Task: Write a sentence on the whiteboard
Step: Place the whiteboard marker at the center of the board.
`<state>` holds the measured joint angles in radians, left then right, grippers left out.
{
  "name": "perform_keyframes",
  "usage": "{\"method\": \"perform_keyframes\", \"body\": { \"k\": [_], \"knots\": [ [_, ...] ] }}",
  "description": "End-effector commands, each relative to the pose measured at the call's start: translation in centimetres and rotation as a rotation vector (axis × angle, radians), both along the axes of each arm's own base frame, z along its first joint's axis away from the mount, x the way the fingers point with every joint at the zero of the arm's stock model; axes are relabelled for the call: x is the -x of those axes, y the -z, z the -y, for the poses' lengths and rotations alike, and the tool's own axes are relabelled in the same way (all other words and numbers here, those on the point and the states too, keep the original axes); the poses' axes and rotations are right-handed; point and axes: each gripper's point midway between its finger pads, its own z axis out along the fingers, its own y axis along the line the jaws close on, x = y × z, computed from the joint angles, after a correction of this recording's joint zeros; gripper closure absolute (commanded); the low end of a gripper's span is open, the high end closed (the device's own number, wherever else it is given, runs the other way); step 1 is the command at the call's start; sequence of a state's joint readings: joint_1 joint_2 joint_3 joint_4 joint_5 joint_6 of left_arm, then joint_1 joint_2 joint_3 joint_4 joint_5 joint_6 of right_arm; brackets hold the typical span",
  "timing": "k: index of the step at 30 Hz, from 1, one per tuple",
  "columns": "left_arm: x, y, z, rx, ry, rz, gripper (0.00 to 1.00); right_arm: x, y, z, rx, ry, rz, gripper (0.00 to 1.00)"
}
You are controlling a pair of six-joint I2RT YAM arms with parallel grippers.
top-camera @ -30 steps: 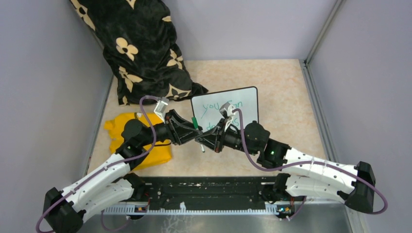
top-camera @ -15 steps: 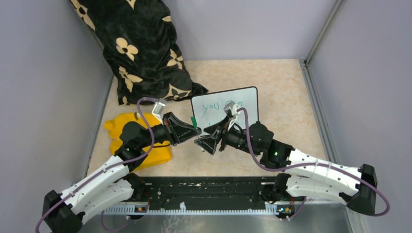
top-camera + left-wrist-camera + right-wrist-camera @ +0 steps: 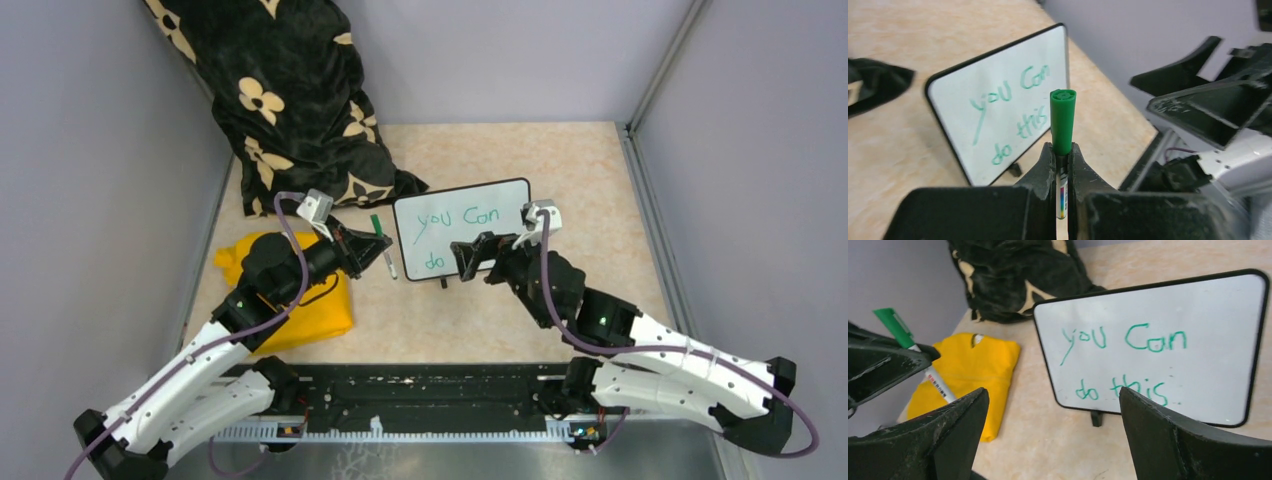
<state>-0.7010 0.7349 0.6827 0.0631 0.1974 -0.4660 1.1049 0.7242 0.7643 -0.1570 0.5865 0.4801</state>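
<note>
The robot will next tip the left gripper downward and lower the marker to release it on the bare tabletop between the cloth and the whiteboard, because that spot is below the gripper.
The whiteboard (image 3: pixel 462 238) stands upright on the table at centre, and the sentence (image 3: pixel 458 215) on it reads "you Can do this" in green. The left wrist view shows the whiteboard (image 3: pixel 998 110) ahead, and the right wrist view has the sentence (image 3: pixel 1154 337) in two lines. My left gripper (image 3: pixel 372 245) is left of the board, shut on a green-capped marker (image 3: pixel 381 245). Its white barrel sits between the fingers, with the marker (image 3: pixel 1063 122) cap pointing away. My right gripper (image 3: pixel 465 258) hangs wide open just in front of the board's lower edge, nothing between its fingers (image 3: pixel 948 430).
A folded yellow cloth (image 3: pixel 290 295) lies on the table under the left arm. A black plush blanket with cream flowers (image 3: pixel 290 110) fills the back left corner. Grey walls close in the table on three sides.
The two grippers were together at the marker. The left one shut on it and drew back left with it. The right one opened and swung right, in front of the board.
</note>
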Motion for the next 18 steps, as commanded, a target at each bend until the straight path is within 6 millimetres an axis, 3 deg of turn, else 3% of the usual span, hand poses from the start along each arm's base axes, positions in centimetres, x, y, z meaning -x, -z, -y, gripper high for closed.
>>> {"method": "perform_keyframes", "body": {
  "k": [1,7,10,13,18],
  "knots": [
    [-2.7,2.4,-3.8,-0.198,-0.231,-0.018,1.00,-2.0,-1.8,3.6,0.073,0.220,0.006,0.01],
    [-3.9,4.2,-5.8,-0.259,-0.351,-0.010,1.00,-3.1,-2.5,6.3,0.208,0.372,0.031,0.01],
    [-4.2,6.1,-6.2,-0.298,-0.372,-0.040,1.00,-3.3,-2.8,6.8,0.253,0.385,0.059,0.05],
    [-4.4,8.7,-6.5,-0.353,-0.389,-0.100,1.00,-3.1,-2.8,8.9,0.274,0.482,0.032,0.05],
    [-4.5,12.5,-6.7,-0.437,-0.390,-0.233,1.00,-2.2,-1.2,10.8,0.278,0.522,-0.058,0.07]
  ]
}}
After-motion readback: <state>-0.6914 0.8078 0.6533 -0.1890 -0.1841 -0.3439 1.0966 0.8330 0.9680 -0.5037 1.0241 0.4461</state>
